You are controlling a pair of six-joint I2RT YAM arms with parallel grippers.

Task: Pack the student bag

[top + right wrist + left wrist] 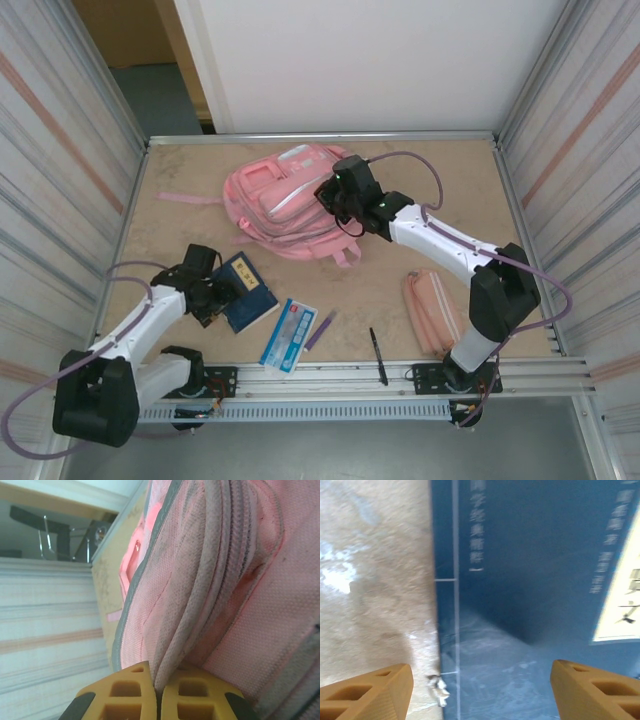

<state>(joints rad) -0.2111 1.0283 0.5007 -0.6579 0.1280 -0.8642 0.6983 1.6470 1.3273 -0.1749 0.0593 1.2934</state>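
Note:
The bag lies slanted, so my right gripper should lower the fold to set the bag down straighter and let go of the fold.
The student bag (280,205), a large pink backpack, lies flat at the back middle of the table. My right gripper (335,200) is at its right edge. In the right wrist view the yellow fingers (135,690) are pinched together on a grey-pink piped seam of the student bag (200,570), so the right gripper (159,680) is shut on its fabric. My left gripper (225,290) hovers open over the left edge of a dark blue book (250,295). The book (535,580) lies between and beyond the spread fingertips of the left gripper (482,685), nothing gripped.
A slim pink pencil case (432,312) lies at the front right. A black pen (378,356), a purple pen (320,329) and a blue-and-white packet (289,335) lie near the front edge. Walls enclose the table on three sides.

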